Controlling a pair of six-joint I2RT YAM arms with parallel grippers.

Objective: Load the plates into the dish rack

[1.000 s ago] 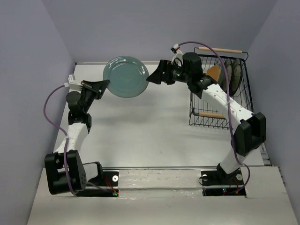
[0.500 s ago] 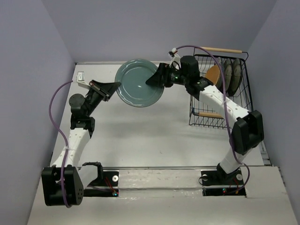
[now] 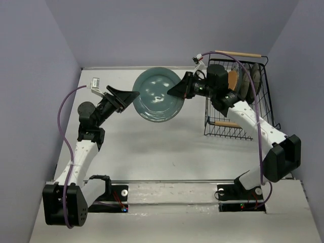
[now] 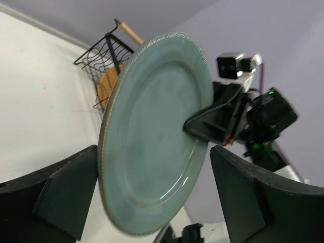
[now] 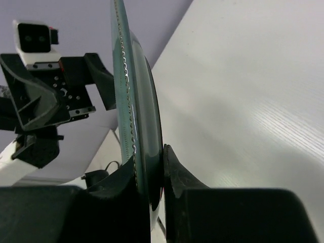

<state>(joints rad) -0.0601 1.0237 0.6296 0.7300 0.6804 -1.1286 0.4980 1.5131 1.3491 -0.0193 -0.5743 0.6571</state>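
Observation:
The teal plate in my right gripper rises outward over the rack (image 3: 223,132) next, then turns and comes down into its gap beside the orange-tan plate (image 3: 233,79).
A plain teal plate (image 3: 158,95) hangs in the air, upright, above the back of the table. My right gripper (image 3: 178,91) is shut on its right rim, and the right wrist view shows the plate (image 5: 135,101) edge-on, pinched between the jaws of that gripper (image 5: 152,172). My left gripper (image 3: 130,97) stands open at the plate's left rim; its fingers (image 4: 55,197) straddle the plate (image 4: 152,136) without touching it. The black wire dish rack (image 3: 223,132) sits at the right, holding an orange-tan plate (image 3: 233,79) and three other plates (image 3: 246,81) upright.
The rack's wooden handles (image 3: 238,53) run along its far and near ends. Purple cables loop over both arms. Lilac walls close in the table at the back and sides. The rack (image 4: 109,55) and orange-tan plate (image 4: 106,86) show behind the teal plate in the left wrist view.
The teal plate has travelled right, toward the rack. My right gripper has shut on its right rim and my left gripper has opened, letting go.

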